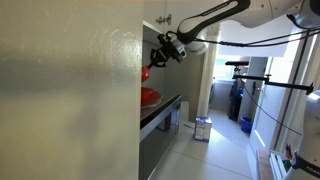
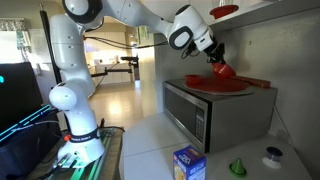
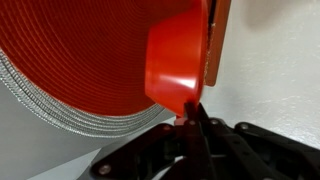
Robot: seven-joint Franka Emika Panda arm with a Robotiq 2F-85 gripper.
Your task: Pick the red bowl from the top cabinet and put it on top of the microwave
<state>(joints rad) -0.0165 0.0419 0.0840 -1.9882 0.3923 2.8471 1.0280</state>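
The gripper sinks and eases outward next, sets the red bowl (image 2: 226,71) on the round red woven mat and releases the bowl's rim, as the bowl hangs tilted above it.
My gripper (image 3: 190,118) is shut on the rim of the red bowl (image 3: 178,58), which hangs tilted on its side. In both exterior views the gripper (image 2: 213,58) (image 1: 163,52) holds the bowl (image 2: 226,71) (image 1: 146,73) just above the microwave (image 2: 200,112). A round red woven mat (image 2: 215,86) (image 3: 80,60) with a silver edge lies on the microwave top, under the bowl. The white top cabinet with a metal hinge (image 1: 163,18) is above the gripper. Another red item (image 2: 226,10) sits on the shelf overhead.
A blue box (image 2: 188,162) (image 1: 203,128) stands on the counter in front of the microwave. A green object (image 2: 238,167) and a white brush (image 2: 272,155) sit on the counter beside it. A white wall is close behind the bowl.
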